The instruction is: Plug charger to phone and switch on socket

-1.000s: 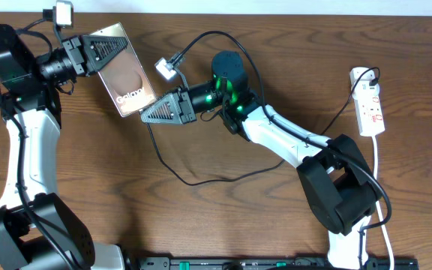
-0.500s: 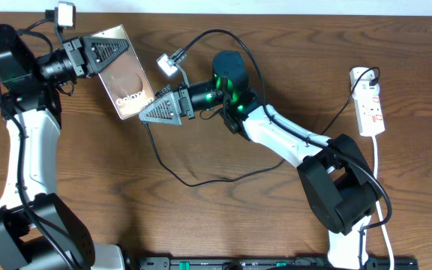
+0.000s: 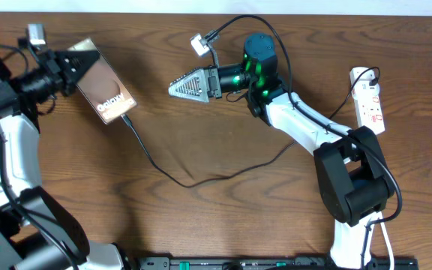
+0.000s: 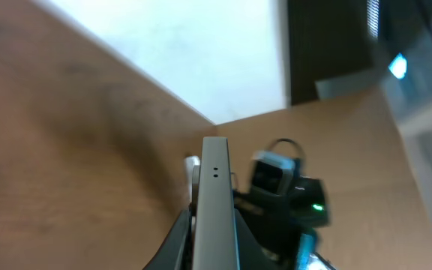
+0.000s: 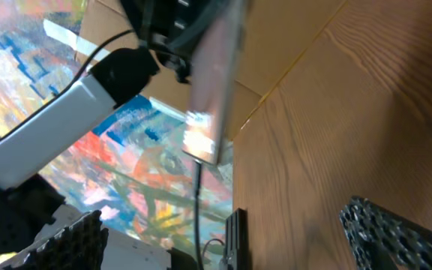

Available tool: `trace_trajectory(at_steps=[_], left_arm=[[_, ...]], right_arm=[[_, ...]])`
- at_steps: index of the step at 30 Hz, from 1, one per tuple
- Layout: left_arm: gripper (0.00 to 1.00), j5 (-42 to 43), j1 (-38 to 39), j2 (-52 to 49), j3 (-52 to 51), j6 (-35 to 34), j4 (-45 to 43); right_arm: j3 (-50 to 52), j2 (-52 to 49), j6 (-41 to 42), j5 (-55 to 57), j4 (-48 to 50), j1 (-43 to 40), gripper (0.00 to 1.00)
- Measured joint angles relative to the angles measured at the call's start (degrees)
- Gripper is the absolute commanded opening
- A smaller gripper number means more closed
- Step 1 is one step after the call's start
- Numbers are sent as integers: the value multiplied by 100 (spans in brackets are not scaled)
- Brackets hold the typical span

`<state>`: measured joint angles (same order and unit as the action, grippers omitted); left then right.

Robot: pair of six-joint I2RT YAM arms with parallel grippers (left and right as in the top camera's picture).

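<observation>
I will lower the phone with my left gripper to the bare tabletop below it and let it go, because the charger (image 3: 172, 177) is already in the phone's lower edge.
My left gripper (image 3: 72, 64) is shut on the upper end of the bronze phone (image 3: 106, 93) and holds it tilted above the table at the far left. In the left wrist view the phone (image 4: 214, 196) shows edge-on, clamped between the fingers (image 4: 177, 241). The thin black charger (image 3: 172, 177) runs from the phone's lower edge in a loop across the table toward the white socket (image 3: 370, 103). My right gripper (image 3: 177, 87) is open and holds nothing, right of the phone. The right wrist view shows the phone (image 5: 217, 82) with the charger (image 5: 198, 196) hanging from its bottom edge.
The socket lies at the table's right edge, its white cord (image 3: 379, 174) trailing toward the front. The right arm's base (image 3: 351, 187) stands at the front right. A black rail (image 3: 261, 262) runs along the front edge.
My right gripper opened, let go of the charger's tip and drew back to the right. My left arm swung the phone further left, the cable still joined to it.
</observation>
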<state>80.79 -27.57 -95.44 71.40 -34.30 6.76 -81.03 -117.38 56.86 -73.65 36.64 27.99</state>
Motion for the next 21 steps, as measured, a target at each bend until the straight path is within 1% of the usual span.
trace_trajectory(at_steps=[4,6,9,14,21], left_arm=[[7,-538,4,-413,-24,866,1156],[8,-800,4,-684,-33,1283,1598],[7,-1137,4,-1091,-39,1777,2022],[7,-1458,4,-1770,-39,2212,2151],[7,-1932,4,-2476,-39,2411,2197]], right_arm=[[0,0,-2,-52,-9,0,99],[0,0,-2,-96,-15,0,99],[0,0,-2,-122,-15,0,99],[0,0,-2,-140,-17,0,99],[0,0,-9,-144,-17,0,99]])
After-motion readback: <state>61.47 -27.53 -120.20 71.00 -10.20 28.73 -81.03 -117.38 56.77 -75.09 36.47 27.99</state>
